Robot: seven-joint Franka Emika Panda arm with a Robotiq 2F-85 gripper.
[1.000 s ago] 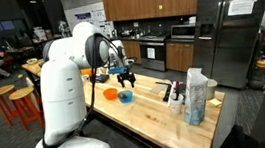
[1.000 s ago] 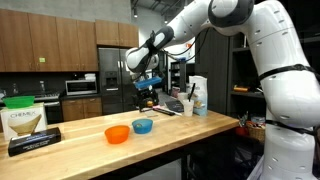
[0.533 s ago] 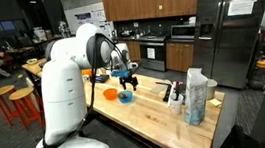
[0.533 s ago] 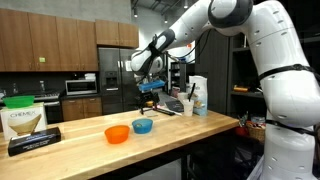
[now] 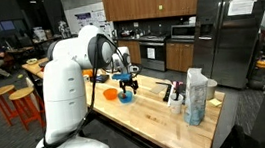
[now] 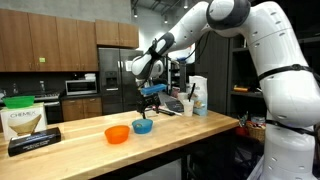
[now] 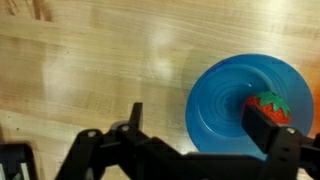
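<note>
My gripper comes down onto the blue bowl's rim [image 5: 131, 95] [image 7: 188, 112] next, with one finger over the inside of the bowl.
In the wrist view a blue bowl [image 7: 235, 108] sits on the wooden counter [image 7: 90, 70]. A red toy strawberry with a green top [image 7: 270, 104] lies at the bowl's right side, partly hidden behind my right finger [image 7: 275, 135]. My gripper [image 7: 200, 122] is open, its jaws spread wide over the bowl with nothing between them. In both exterior views the gripper [image 5: 126, 82] [image 6: 148, 96] hangs just above the blue bowl [image 5: 125, 97] [image 6: 142, 125]. An orange bowl [image 5: 109, 93] [image 6: 117, 133] stands beside it.
A white bag and cups [image 5: 193, 95] [image 6: 198, 95] stand near one end of the counter. A green-and-white box [image 6: 22, 118] behind a black case [image 6: 35, 140] stands at the other end. Orange stools [image 5: 13, 106] stand on the floor beside the robot base.
The gripper has shifted slightly and come a little lower over the blue bowl. The bowls have not moved.
</note>
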